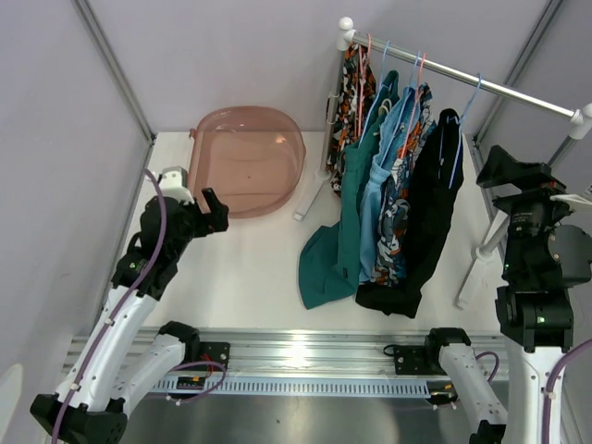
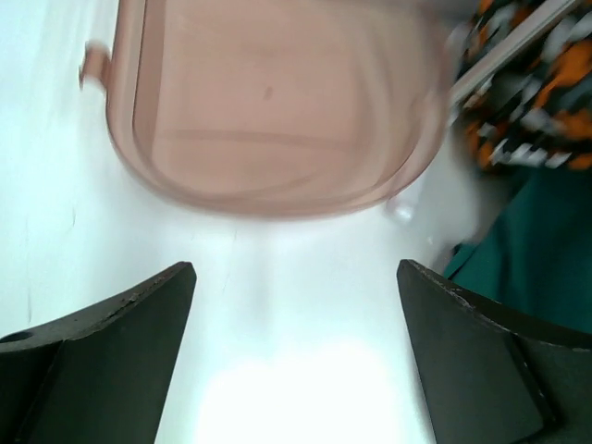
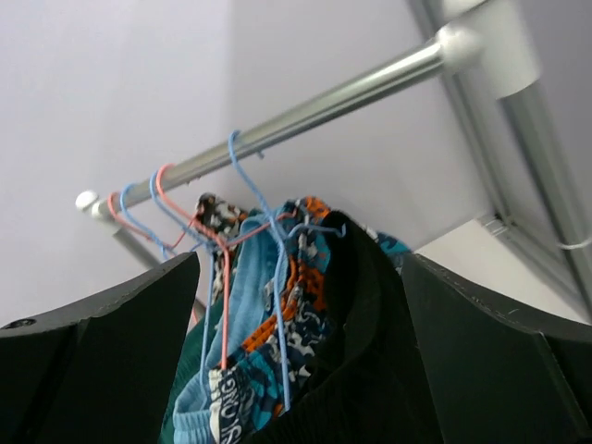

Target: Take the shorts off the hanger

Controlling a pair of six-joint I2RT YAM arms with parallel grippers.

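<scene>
I need to move my right gripper to the left in the top view next, onto the blue hanger's near arm, because it lies on that side and its wire is bare.
Several shorts hang on wire hangers from a metal rail: black shorts, patterned shorts, light blue shorts, teal shorts and camouflage shorts. My right gripper is raised beside the black shorts, a little to their right. In the right wrist view, the right gripper is open around nothing, facing the black shorts and a blue hanger. My left gripper is open and empty over the table, near the basin.
A pink translucent basin sits at the back left of the white table; it also shows in the upper part of the left wrist view. The rack's white feet stand on the table. Grey walls close in both sides.
</scene>
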